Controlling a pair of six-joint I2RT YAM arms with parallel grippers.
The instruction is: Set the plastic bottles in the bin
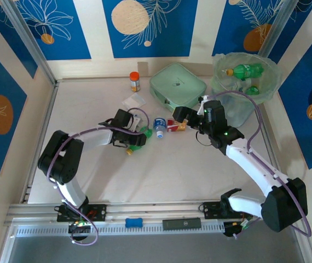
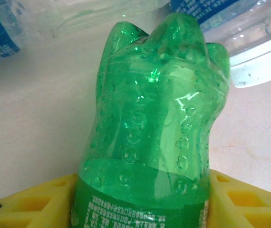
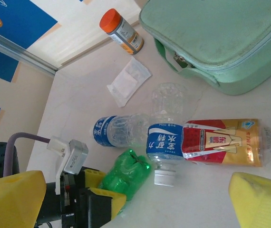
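Next, my right gripper moves down toward my left gripper onto the green bottle's lobed base, since this loose end lies below, just past the white-capped blue-labelled bottle.
A green plastic bottle lies on the table with my left gripper shut on it, a yellow pad pressed against each side of its labelled body. The right wrist view shows that green bottle in the left gripper. Just right of it lie two clear blue-labelled bottles and a red-labelled bottle. My right gripper hovers open above them, holding nothing. The bin stands at the far right with green bottles inside.
A mint-green square case lies behind the bottles, left of the bin. An orange-capped jar stands near the back wall, with a small white packet in front of it.
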